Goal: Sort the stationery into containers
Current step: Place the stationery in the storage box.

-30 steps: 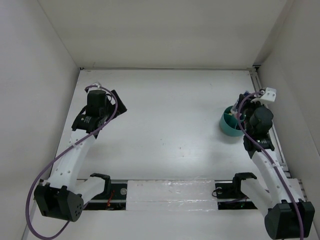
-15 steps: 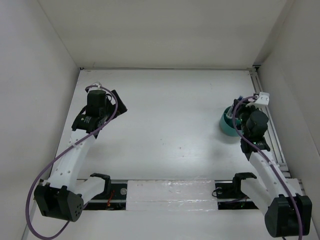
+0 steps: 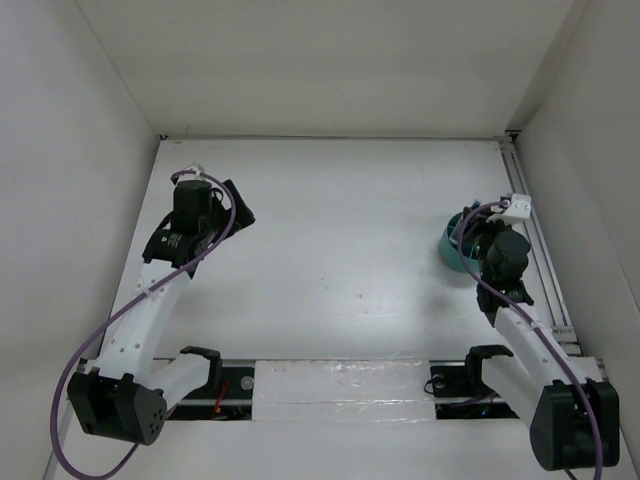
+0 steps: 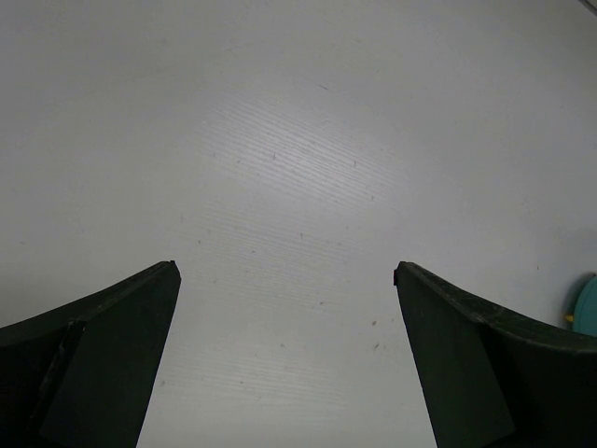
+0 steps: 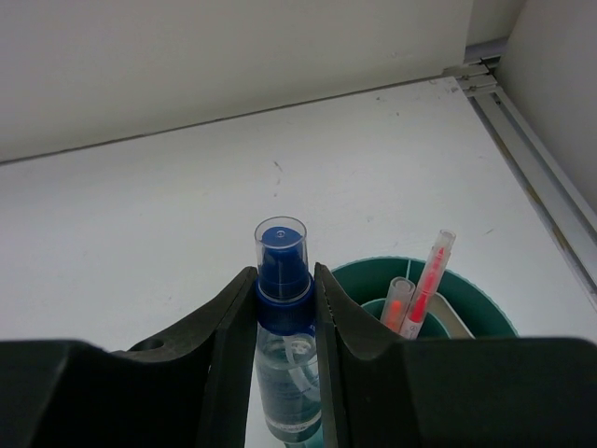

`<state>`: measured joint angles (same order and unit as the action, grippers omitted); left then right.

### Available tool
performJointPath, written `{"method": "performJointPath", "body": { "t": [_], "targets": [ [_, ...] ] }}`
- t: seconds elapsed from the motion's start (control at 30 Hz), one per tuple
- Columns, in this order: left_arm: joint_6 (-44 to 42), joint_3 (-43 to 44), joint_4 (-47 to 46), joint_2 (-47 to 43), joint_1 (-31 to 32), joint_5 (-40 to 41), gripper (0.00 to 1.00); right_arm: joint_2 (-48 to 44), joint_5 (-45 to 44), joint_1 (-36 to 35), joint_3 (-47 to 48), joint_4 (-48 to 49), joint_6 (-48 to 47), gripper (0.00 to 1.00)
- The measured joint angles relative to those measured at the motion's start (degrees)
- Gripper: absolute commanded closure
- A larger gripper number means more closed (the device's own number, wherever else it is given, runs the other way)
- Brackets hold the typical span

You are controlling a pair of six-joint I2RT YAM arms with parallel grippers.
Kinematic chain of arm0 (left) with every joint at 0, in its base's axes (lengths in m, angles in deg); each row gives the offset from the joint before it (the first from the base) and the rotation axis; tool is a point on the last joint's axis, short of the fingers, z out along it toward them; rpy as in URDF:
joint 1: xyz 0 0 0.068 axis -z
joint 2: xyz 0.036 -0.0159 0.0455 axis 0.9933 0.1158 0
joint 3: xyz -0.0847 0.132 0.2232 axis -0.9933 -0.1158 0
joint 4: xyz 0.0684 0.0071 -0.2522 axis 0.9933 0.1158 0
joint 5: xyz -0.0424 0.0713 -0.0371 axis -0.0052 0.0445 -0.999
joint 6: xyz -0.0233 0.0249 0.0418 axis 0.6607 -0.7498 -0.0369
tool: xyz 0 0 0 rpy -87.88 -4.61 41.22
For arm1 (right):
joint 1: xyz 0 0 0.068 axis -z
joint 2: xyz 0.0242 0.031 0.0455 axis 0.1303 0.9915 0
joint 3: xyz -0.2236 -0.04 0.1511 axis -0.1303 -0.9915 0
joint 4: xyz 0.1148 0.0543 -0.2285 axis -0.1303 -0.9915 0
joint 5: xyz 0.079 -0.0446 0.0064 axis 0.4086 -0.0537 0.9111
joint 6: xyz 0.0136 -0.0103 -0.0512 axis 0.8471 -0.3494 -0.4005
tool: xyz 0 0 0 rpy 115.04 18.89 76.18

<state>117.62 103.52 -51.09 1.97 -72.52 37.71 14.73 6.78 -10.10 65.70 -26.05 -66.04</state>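
Note:
The bottom of the bottle hangs at the rim of the teal-green cup, so my right gripper should move slightly toward the markers and down to bring the clear bottle [image 5: 283, 373] inside the cup.
A clear bottle [image 5: 283, 373] with a blue cap stands upright between the fingers of my right gripper [image 5: 284, 273], which is shut on its blue collar. Its base hangs at the left rim of the teal-green cup [image 5: 490, 301]. Two clear-capped markers [image 5: 427, 285] with orange-pink tips lean inside the cup. From above, my right gripper [image 3: 478, 232] sits over the cup [image 3: 452, 252] at the table's right side. My left gripper [image 3: 236, 208] stands open over bare table at the far left, with nothing between its fingers [image 4: 103, 364].
A metal rail [image 5: 536, 177] runs along the table's right edge, to the right of the cup. White walls enclose the table on three sides. A sliver of the cup [image 4: 588, 303] shows at the right edge of the left wrist view.
My right arm has come down over the cup, still holding the bottle. The left arm has not moved.

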Motion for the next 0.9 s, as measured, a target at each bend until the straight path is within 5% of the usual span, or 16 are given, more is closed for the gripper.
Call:
{"method": "performJointPath", "body": {
  "t": [0.9],
  "targets": [
    [-0.2,0.0,-0.3,0.0,0.7,0.0,0.00,3.3,-15.5,-6.0,0.0,0.5,-2.0,1.00]
  ]
}}
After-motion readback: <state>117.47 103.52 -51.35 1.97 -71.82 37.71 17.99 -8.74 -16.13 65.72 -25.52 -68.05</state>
